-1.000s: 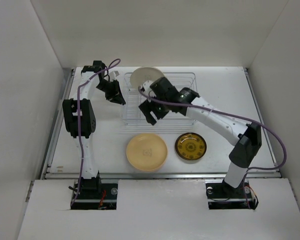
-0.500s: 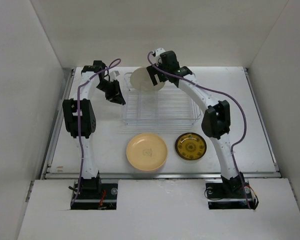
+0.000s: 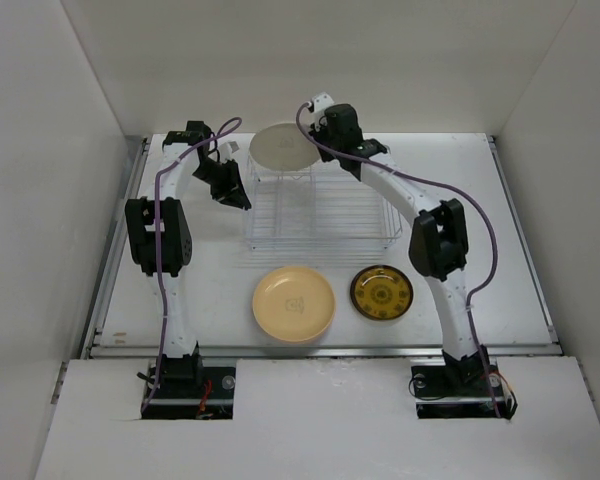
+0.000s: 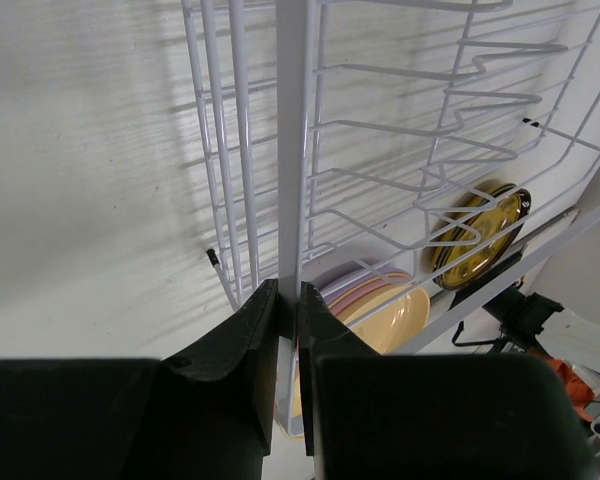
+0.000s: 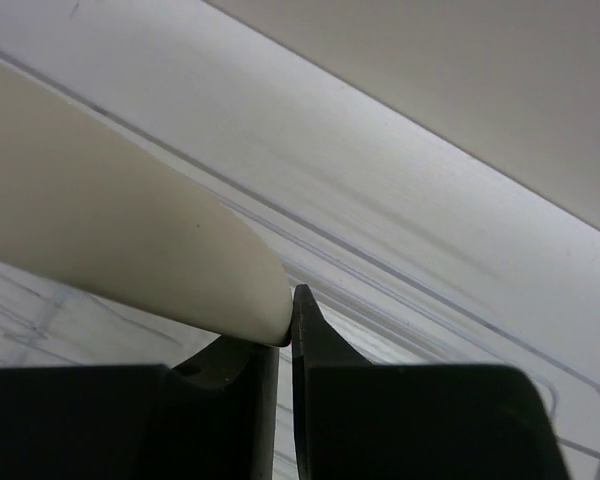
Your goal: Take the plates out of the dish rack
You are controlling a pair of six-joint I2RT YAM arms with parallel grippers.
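The right gripper next lifts the cream plate back over the wires and down onto the yellow-orange one, as plates stack in front of the rack (image 3: 320, 212).
The silver wire dish rack (image 3: 320, 212) stands at the back middle of the table. A cream plate (image 3: 280, 148) tilts up at its back left corner, and my right gripper (image 3: 323, 133) is shut on that plate's right rim. In the right wrist view the cream plate (image 5: 100, 220) ends between the closed fingers of the right gripper (image 5: 288, 322). My left gripper (image 3: 242, 200) is shut on the rack's left side. The left wrist view shows the left gripper (image 4: 289, 300) clamped on the rack's flat rail (image 4: 290, 150).
In front of the rack, a yellow-orange plate (image 3: 293, 303) tops a stack (image 4: 380, 310) whose lavender and pink rims show beneath it. A dark brown-gold patterned plate (image 3: 381, 293) lies to its right. White walls enclose the table on three sides.
My right arm swung from higher over the rack's middle down to its back corner, and its jaws closed on the cream plate's rim. The plate tipped up and shifted slightly left. The left arm stayed still.
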